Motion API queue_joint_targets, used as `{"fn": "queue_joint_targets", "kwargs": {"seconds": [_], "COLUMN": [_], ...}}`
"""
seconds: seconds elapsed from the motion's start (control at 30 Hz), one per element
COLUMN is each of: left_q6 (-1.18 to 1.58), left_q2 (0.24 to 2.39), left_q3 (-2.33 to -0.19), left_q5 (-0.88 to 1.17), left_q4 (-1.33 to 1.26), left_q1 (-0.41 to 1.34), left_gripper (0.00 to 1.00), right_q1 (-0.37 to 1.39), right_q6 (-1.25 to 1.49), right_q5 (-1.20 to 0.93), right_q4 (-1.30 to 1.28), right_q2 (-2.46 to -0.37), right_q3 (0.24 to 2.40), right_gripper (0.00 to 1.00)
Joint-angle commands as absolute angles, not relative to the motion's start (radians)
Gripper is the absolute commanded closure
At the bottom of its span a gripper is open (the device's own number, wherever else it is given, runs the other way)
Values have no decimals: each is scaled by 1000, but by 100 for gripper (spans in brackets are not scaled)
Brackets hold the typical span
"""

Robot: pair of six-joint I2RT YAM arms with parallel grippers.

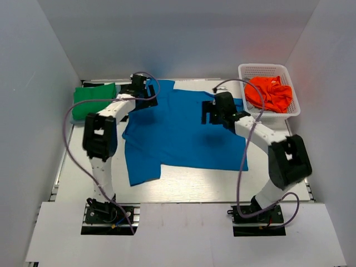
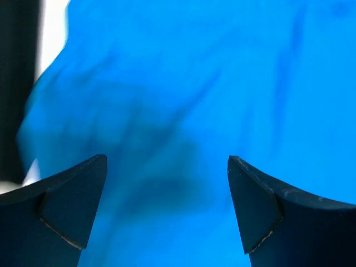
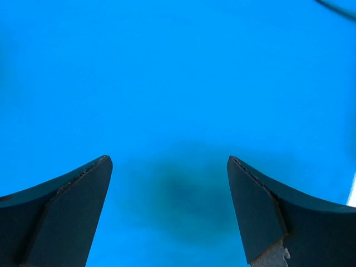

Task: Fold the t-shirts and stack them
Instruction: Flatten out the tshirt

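Note:
The robot's right gripper should next move back and to the left in the top view, down onto the sleeve's near corner [image 1: 134, 179], since that sleeve sticks out from the shirt's body.
The bright blue t-shirt [image 1: 178, 133] lies spread on the white table, one sleeve reaching toward the front left. My left gripper [image 1: 146, 95] hovers over its far left corner, open and empty; blue cloth [image 2: 183, 100] fills the left wrist view between the fingers [image 2: 72, 200]. My right gripper [image 1: 211, 114] is over the shirt's far right part, open and empty; flat blue cloth [image 3: 178, 83] fills the right wrist view. A folded green t-shirt [image 1: 93, 100] lies at the far left. An orange t-shirt [image 1: 270, 93] is crumpled in the basket.
The white mesh basket [image 1: 289, 75] stands at the far right corner. White walls enclose the table on three sides. A dark item [image 1: 89, 84] peeks out behind the green shirt.

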State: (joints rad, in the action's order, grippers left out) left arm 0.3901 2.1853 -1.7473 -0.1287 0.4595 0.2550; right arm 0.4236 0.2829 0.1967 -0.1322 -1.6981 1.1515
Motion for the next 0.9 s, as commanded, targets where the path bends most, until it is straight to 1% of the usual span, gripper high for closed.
{"fn": "queue_joint_targets", "kwargs": {"seconds": [0.0, 0.03, 0.07, 0.1, 0.13, 0.17, 0.2, 0.23, 0.27, 0.33, 0.37, 0.4, 0.47, 0.6, 0.7, 0.77, 0.8, 0.87], "left_q6": [484, 512, 541, 614, 664, 711, 801, 845, 880, 963, 980, 1018, 1061, 1057, 1068, 1055, 1033, 1003], "left_q2": [1849, 1789, 1734, 1624, 1570, 1513, 1394, 1334, 1280, 1153, 1125, 1103, 1078, 1098, 1164, 1206, 1218, 1252], "left_q3": [-1564, -1442, -1384, -1327, -1215, -1153, -1023, -961, -907, -803, -783, -760, -750, -736, -762, -788, -798, -825], "left_q5": [-205, -227, -291, -331, -369, -415, -425, -439, -448, -481, -482, -500, -531, -525, -546, -514, -467, -445], "left_q4": [489, 503, 520, 569, 603, 629, 659, 672, 681, 736, 755, 773, 833, 802, 802, 773, 753, 724], "left_q1": [258, 258, 258, 258, 258, 258, 258, 258, 258, 258, 258, 258, 249, 236, 198, 158, 149, 130], "left_gripper": [1, 1, 1, 1, 1, 1, 1, 1, 1, 1, 1, 1, 1, 1, 1, 1, 1, 1], "right_q1": [552, 616, 677, 708, 739, 832, 863, 896, 981, 1061, 1084, 1129, 1192, 1294, 1327, 1330, 1330, 1328], "right_q6": [144, 127, 102, 92, 80, 71, 64, 54, 51, 38, 38, 32, 23, 6, -29, -23, -21, -12], "right_q5": [77, 48, 23, 20, 2, 14, 9, 11, 11, 12, 9, 11, 40, 80, 106, 103, 106, 115], "right_q4": [-58, -46, -45, -40, -43, -44, -51, -52, -48, -48, -32, -28, -31, -26, 46, 84, 93, 101], "right_q2": [-1565, -1554, -1536, -1536, -1537, -1551, -1569, -1598, -1617, -1692, -1713, -1779, -1822, -1962, -2022, -2062, -2071, -2112], "right_q3": [1100, 1066, 1057, 1048, 1052, 1060, 1095, 1109, 1141, 1205, 1219, 1235, 1304, 1390, 1393, 1403, 1407, 1419], "right_gripper": [10, 10, 10, 10, 10, 10, 10, 10, 10, 10, 10, 10, 10, 12, 15, 17, 17, 17]}}
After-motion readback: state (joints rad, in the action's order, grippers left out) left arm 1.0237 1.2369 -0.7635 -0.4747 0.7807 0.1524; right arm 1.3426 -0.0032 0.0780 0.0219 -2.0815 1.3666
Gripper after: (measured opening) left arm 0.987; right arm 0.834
